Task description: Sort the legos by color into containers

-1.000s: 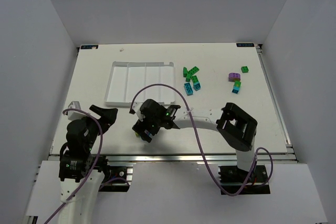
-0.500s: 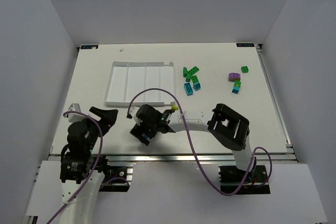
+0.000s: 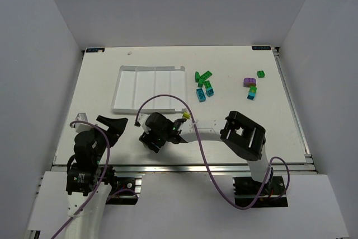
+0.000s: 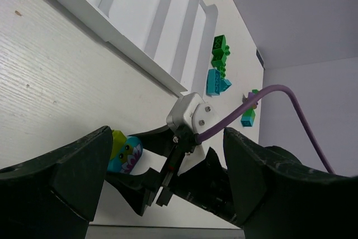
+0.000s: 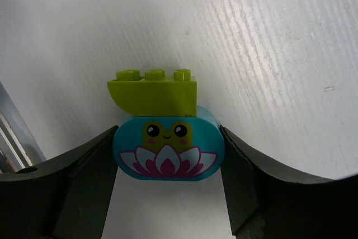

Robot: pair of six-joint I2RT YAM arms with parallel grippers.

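Note:
I should move my left gripper across onto the yellow-green brick (image 4: 118,143) next and close it, because the held pair of bricks is to its right in the top view.
My right gripper (image 3: 154,140) is shut on a teal-blue rounded brick (image 5: 168,149) with a frog and lotus print. A yellow-green brick (image 5: 154,90) is stuck to its far side. The pair is held low over the table near the front edge, in front of the white four-compartment tray (image 3: 134,90). The held pair also shows in the left wrist view (image 4: 126,154). My left gripper (image 3: 114,122) is open and empty, left of the right gripper. Loose green and teal bricks (image 3: 203,85) lie right of the tray. A purple, green and teal group (image 3: 251,87) lies farther right.
A single green brick (image 3: 260,74) sits near the table's right edge. The right arm's purple cable (image 3: 162,100) loops over the tray's near edge. The tray's near rim (image 4: 106,29) lies ahead of my left gripper (image 4: 168,138).
The right arm has moved down a little toward the near left and closed its jaws on the teal and yellow-green pair. The left arm shifted slightly.

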